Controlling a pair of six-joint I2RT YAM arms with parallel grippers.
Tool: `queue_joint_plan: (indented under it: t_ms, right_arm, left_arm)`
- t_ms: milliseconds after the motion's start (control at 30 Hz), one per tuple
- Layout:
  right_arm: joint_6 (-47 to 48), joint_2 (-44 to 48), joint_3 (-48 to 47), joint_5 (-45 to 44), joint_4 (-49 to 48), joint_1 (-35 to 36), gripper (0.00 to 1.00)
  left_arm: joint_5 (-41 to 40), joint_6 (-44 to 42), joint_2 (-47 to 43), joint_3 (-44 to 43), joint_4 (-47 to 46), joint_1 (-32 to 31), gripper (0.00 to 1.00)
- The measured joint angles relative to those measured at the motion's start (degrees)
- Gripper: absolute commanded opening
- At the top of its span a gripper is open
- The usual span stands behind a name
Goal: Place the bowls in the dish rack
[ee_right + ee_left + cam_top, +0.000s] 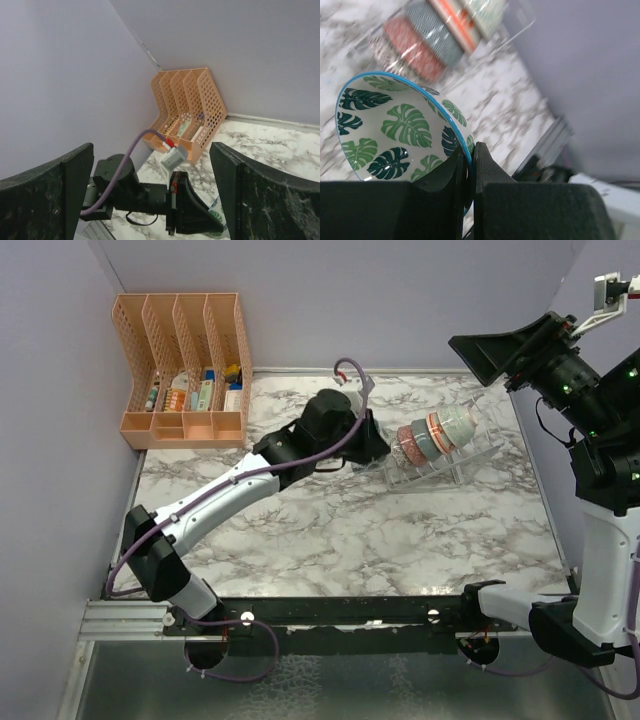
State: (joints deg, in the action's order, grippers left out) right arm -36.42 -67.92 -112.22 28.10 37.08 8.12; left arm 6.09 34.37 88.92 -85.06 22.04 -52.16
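Note:
My left gripper moves to the right in the top view next, tilting, and releases the white bowl at the rack's empty end (485,424) (516,18). Bowls fill the rest of the rack.
A white bowl with green-blue leaf print and a blue rim (395,130) fills the lower left of the left wrist view. My left gripper (471,150) is shut on its rim, one finger inside and one outside. Beyond it, several bowls (420,50) stand on edge in the clear dish rack (515,27). From above, the left gripper (375,445) sits just left of the dish rack (440,468) and its row of bowls (435,435), hiding the held bowl. My right gripper (490,365) hangs open and empty, high over the table's right side, looking down on the left gripper (195,215).
An orange file organiser (185,370) with small items stands at the back left corner against the wall, also seen from the right wrist as the orange organiser (185,107). Purple walls close the left, back and right of the marble table (350,530).

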Motion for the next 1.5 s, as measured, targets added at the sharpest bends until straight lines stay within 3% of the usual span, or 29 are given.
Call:
queue_joint_plan:
  t_ms: [133, 367, 700, 1000, 1500]
  right_arm:
    - [-1.7, 0.0, -1.0, 0.0, -2.4, 0.0, 1.00]
    - [-3.0, -1.4, -3.0, 0.8, -3.9, 0.0, 1.00]
    - [-3.3, -1.3, -3.1, 3.1, -4.2, 0.0, 1.00]
    - [-2.9, -1.3, -3.1, 6.2, -4.0, 0.0, 1.00]
    - [-0.3, -0.8, -2.6, 7.4, -2.8, 0.0, 1.00]
  left_arm:
    - [6.2, 10.4, -0.2, 0.1, -13.7, 4.4, 0.00]
    - [13.9, 31.2, 7.0, -0.7, -40.6, 5.2, 0.00]
    - [12.3, 55.2, 26.1, -11.2, -62.9, 5.9, 0.00]
    - [8.0, 65.5, 40.2, -27.7, -67.5, 5.5, 0.00]
    - [5.8, 72.0, 51.3, -35.8, -66.9, 4.2, 0.00]
